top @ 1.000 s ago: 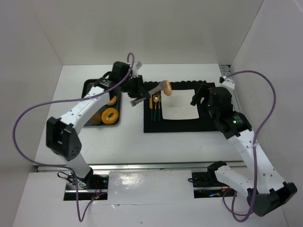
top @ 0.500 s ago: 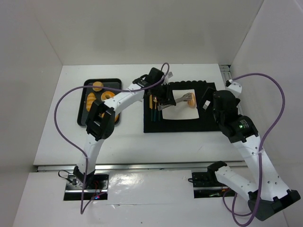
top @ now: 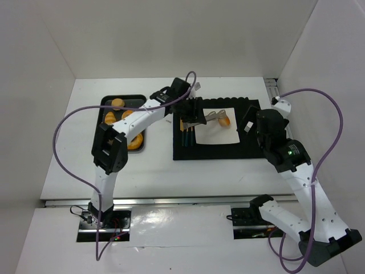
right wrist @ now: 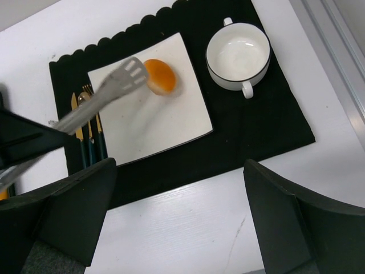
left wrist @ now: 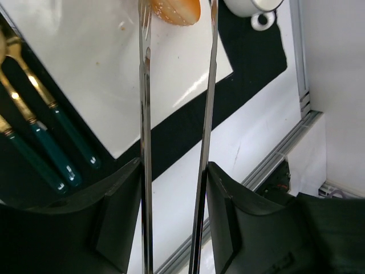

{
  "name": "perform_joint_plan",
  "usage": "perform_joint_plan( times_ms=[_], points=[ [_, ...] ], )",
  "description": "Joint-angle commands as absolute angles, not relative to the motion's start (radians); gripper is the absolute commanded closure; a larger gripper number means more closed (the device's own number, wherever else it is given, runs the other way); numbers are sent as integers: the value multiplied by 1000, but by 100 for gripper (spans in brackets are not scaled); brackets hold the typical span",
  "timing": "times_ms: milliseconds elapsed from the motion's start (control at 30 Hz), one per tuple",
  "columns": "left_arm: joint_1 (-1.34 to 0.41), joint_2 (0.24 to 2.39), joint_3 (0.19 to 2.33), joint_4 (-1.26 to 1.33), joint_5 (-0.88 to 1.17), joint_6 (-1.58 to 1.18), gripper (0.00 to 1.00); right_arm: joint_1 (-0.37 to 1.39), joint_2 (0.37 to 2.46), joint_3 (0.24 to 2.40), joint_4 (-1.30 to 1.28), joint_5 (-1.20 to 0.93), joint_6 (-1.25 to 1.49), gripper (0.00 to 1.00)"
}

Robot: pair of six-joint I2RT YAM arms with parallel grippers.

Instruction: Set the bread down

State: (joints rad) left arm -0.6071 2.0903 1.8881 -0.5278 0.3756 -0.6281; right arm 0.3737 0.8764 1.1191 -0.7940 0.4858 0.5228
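Observation:
I will lift my left gripper next, swing over the black tray and lower to close the tongs on its farther bagel (top: 126,114), with a roll on the plate (top: 219,135).
A round golden bread roll (top: 224,120) lies on the white square plate (top: 219,135); it also shows in the right wrist view (right wrist: 159,76) and at the top of the left wrist view (left wrist: 174,10). My left gripper (top: 190,114) (left wrist: 174,188) is part open, holding metal tongs (top: 208,118) (right wrist: 108,94). The tong arms (left wrist: 145,114) stand spread, with their tips on either side of the roll. My right gripper (top: 249,123) (right wrist: 179,171) is open and empty, hovering over the mat's right side.
A black placemat (top: 217,151) holds the plate, gold and teal cutlery (right wrist: 85,137) on its left and a white bowl (right wrist: 238,56) on its right. A black tray (top: 108,103) with two bagels and other breads (top: 118,103) sits at the left.
My left arm swung right from the tray, carrying the roll in the tongs to the plate. The roll now rests on the plate and the tongs have opened.

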Motion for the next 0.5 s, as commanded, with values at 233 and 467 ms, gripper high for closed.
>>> perform_joint_plan(
  times_ms=[233, 467],
  points=[
    [-448, 1743, 1776, -630, 217, -548, 43, 380, 873, 1083, -765, 456, 534, 1],
    [-235, 1540, 1573, -793, -129, -500, 43, 380, 896, 1052, -694, 404, 514, 1]
  ],
)
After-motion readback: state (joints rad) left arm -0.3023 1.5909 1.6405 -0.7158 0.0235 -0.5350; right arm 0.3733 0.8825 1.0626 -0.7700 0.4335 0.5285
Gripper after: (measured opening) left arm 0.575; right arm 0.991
